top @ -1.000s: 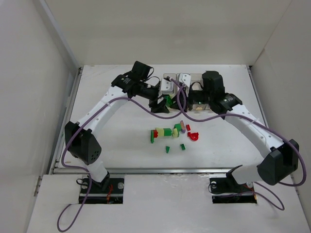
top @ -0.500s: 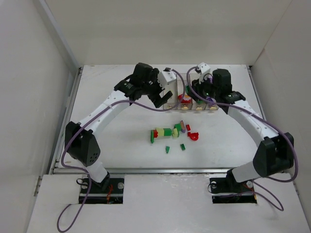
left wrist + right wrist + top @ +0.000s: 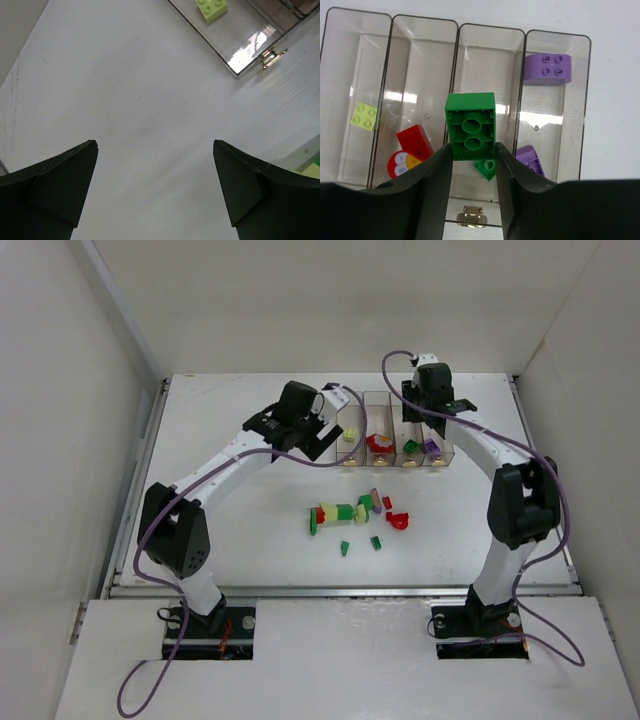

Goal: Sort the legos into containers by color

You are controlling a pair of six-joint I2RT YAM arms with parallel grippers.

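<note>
My left gripper comes back and down onto the yellow-green middle of the clump's stack (image 3: 331,513) next, since those bricks still lie on the tabletop outside the bins.
Four joined clear containers (image 3: 391,412) stand in a row at the far middle. My right gripper (image 3: 422,423) hangs above them, shut on a green lego brick (image 3: 470,125), studs down, over the third bin (image 3: 491,31). The bins hold, left to right, a yellow-green brick (image 3: 364,116), red pieces (image 3: 415,142), a small green piece (image 3: 486,169) and purple bricks (image 3: 547,68). My left gripper (image 3: 322,437) is open and empty over bare table just left of the bins (image 3: 235,70). A clump of joined legos (image 3: 352,512) lies mid-table.
A red piece (image 3: 398,521) and two small green bricks (image 3: 344,548) lie round the clump. White walls enclose the table on the left, right and back. Purple cables loop off both arms.
The left arm has drawn back from over the bins, which now show almost whole. The right wrist has moved to their far side, and the left gripper has moved to their left end.
</note>
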